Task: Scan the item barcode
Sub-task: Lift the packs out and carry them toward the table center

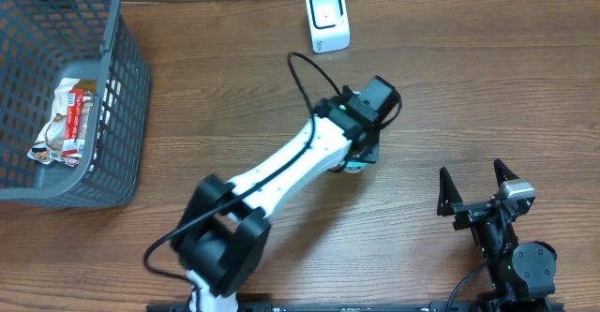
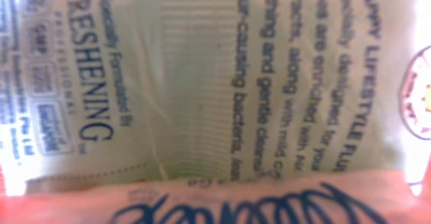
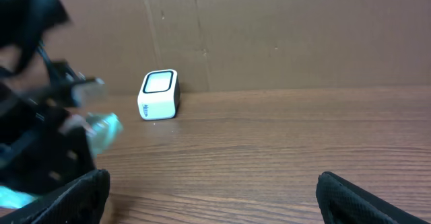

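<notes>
I should next bring the soft packs in my left gripper slightly lower above the middle of the table (image 1: 360, 171) and let them drop there.
The item (image 2: 215, 83) is a soft pack with a pale green printed label and an orange band with dark script. It fills the left wrist view, so my left gripper's fingers are hidden there. From overhead my left gripper (image 1: 361, 153) stands mid-table, shut on the item (image 1: 354, 167), of which only a small edge peeks out below it. In the right wrist view the item (image 3: 104, 128) shows as a teal, shiny corner beside the left arm. The white scanner (image 1: 328, 20) stands at the table's back, its window facing up (image 3: 159, 94). My right gripper (image 1: 471, 167) is open at the front right, holding nothing (image 3: 212, 187).
A grey mesh basket (image 1: 131, 59) occupies the left side, with snack packets (image 1: 66, 120) lying inside. A black cable loops from the left arm toward the scanner. A brown cardboard wall (image 3: 303, 35) closes off the back of the wooden table.
</notes>
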